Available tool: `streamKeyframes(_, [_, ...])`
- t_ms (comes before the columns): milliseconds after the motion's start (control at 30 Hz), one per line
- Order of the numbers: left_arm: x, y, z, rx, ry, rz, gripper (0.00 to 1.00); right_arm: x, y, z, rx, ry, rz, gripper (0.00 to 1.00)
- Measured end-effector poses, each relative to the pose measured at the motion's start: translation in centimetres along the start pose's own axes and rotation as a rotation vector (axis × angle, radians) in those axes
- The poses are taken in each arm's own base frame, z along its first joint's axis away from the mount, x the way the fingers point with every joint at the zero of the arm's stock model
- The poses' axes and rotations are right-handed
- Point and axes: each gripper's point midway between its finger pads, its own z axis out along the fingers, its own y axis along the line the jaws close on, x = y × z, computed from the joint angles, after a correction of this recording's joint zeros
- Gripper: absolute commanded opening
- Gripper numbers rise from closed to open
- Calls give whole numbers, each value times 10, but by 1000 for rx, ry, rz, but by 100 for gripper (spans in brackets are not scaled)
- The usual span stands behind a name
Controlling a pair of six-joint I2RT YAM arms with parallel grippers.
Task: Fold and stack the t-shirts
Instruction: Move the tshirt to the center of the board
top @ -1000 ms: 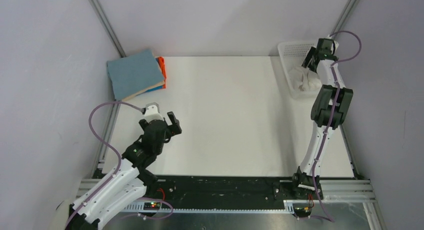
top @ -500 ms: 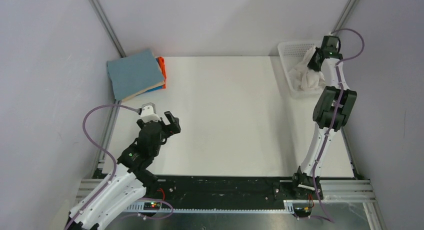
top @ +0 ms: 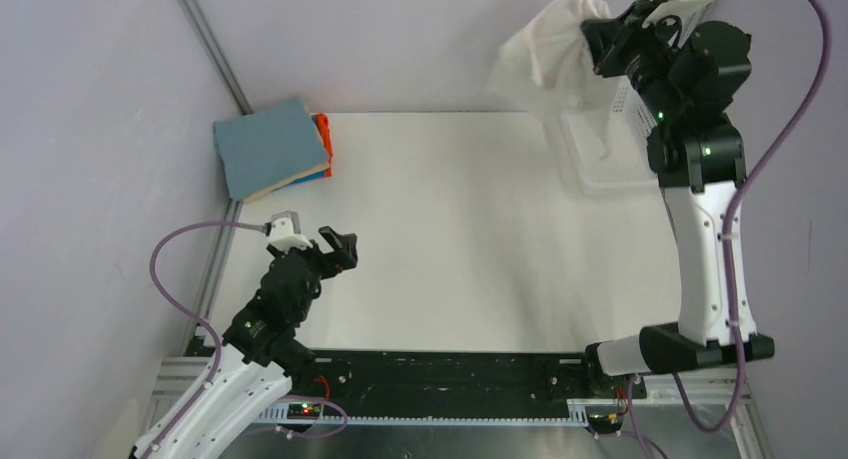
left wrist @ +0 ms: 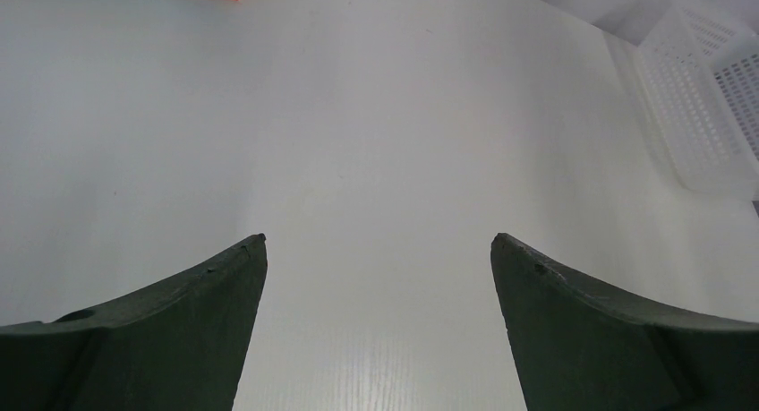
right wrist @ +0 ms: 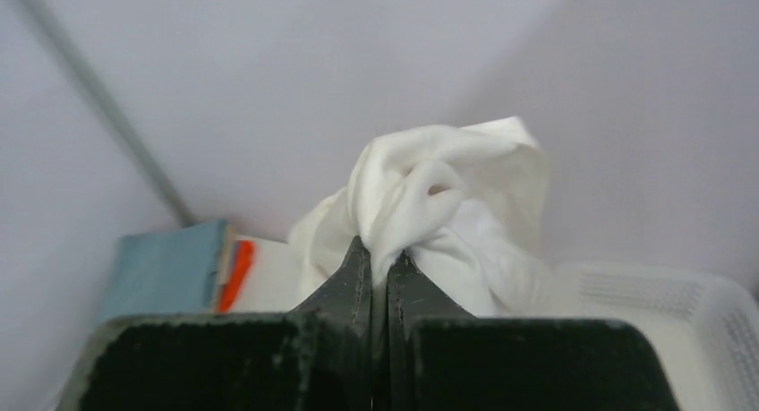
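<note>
My right gripper brings the white t-shirt (top: 545, 49) back and down over the table's middle next.
A crumpled white t-shirt (top: 545, 49) hangs in the air at the back right, above the table's far edge. My right gripper (top: 597, 31) is shut on a bunched fold of it; the wrist view shows the white t-shirt (right wrist: 447, 187) pinched between the closed fingers of the right gripper (right wrist: 382, 250). Folded t-shirts are stacked at the back left corner, a blue-grey one (top: 268, 147) on top, with beige, bright blue and orange edges (top: 324, 139) below. My left gripper (top: 336, 252) hovers open over the near left table; the left gripper (left wrist: 379, 241) holds nothing.
A white mesh basket (top: 610, 154) stands at the back right edge of the table, below the lifted shirt; the basket (left wrist: 703, 115) also shows in the left wrist view. Metal frame posts (top: 210, 49) rise at the back corners. The white table (top: 450, 239) spans the middle.
The right gripper closed on the white t-shirt in the basket and lifted it high, up and to the left. The left arm drifted slightly nearer, still open.
</note>
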Motion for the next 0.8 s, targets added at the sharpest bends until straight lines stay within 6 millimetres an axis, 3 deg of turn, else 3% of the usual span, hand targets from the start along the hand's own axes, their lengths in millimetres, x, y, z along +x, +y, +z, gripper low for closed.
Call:
streamKeyframes(33, [0, -1, 0, 5, 0, -4, 98, -11, 26, -13, -65, -25, 2, 0])
streamKeyframes(133, [0, -2, -1, 8, 3, -20, 98, -23, 68, -37, -178, -46, 12, 0])
streamKeyframes(233, [5, -2, -2, 12, 26, -34, 98, -4, 95, -52, -263, 4, 33, 0])
streamKeyframes(333, [12, 0, -3, 3, 51, -45, 98, 54, 117, -65, -334, 126, 66, 0])
streamKeyframes(433, [19, 4, -5, -15, 81, -56, 98, 149, 124, -84, -345, 310, 92, 4])
streamKeyframes(500, [25, 8, -8, -29, 104, -62, 98, 230, 113, -101, -305, 467, 100, 18])
streamKeyframes(533, [27, 9, -9, -34, 113, -67, 98, 264, 103, -108, -262, 533, 103, 42])
streamKeyframes(600, [33, 10, -10, -38, 136, -79, 98, 337, 71, -126, -127, 682, 113, 66])
streamKeyframes(633, [36, 11, -11, -40, 146, -85, 98, 367, 52, -136, -39, 751, 111, 69])
streamKeyframes(700, [46, 14, -10, -51, 173, -92, 98, 408, 14, -156, 130, 858, 102, 74])
streamKeyframes(767, [58, 18, -9, -68, 212, -90, 98, 420, -12, -168, 257, 899, 97, 85])
streamKeyframes(800, [65, 20, -8, -83, 236, -85, 98, 418, -20, -170, 303, 890, 101, 96])
